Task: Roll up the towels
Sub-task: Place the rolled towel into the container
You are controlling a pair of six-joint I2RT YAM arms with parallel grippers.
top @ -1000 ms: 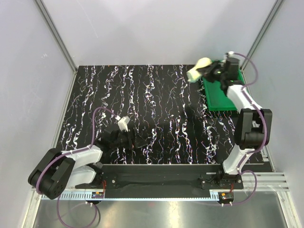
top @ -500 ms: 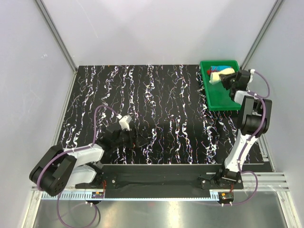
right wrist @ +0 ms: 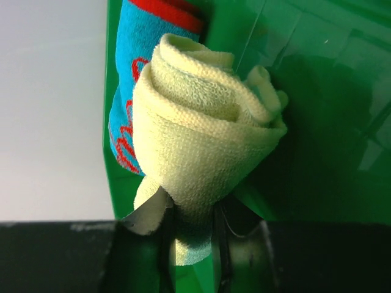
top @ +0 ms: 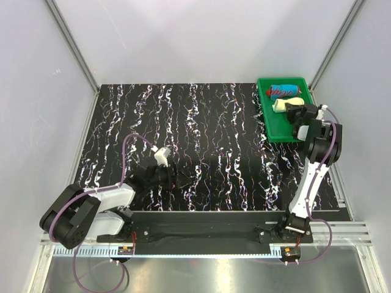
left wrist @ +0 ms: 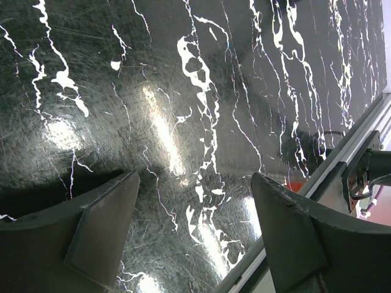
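I need to carry the yellow towel (top: 287, 104) outward next with my right gripper and release it against the red and blue towel's near side, outward of my fingers.
Both towels are short rolls inside the green tray (top: 282, 129) at the far right. The red and blue towel (top: 281, 91) lies at the tray's far end. The pale yellow towel (top: 287, 104) sits just in front of it. My right gripper (top: 293, 110) is shut on the yellow towel (right wrist: 198, 149), pinching its lower end, with the blue and red towel (right wrist: 135, 67) beside it. My left gripper (top: 178, 180) rests low over the table at the near left. Its fingers (left wrist: 104, 226) stand wide open over bare black marbled table.
The black marbled table (top: 201, 134) is bounded by grey walls with metal corner posts. A metal rail (left wrist: 342, 159) runs along the table's near edge close to the left gripper. The yellow towel (right wrist: 317, 91) fills the middle of the right wrist view, with green tray and grey wall around it.
My right arm carried the yellow roll from above the tray's left edge down into the tray beside the red and blue roll. The left gripper edged slightly right along the table.
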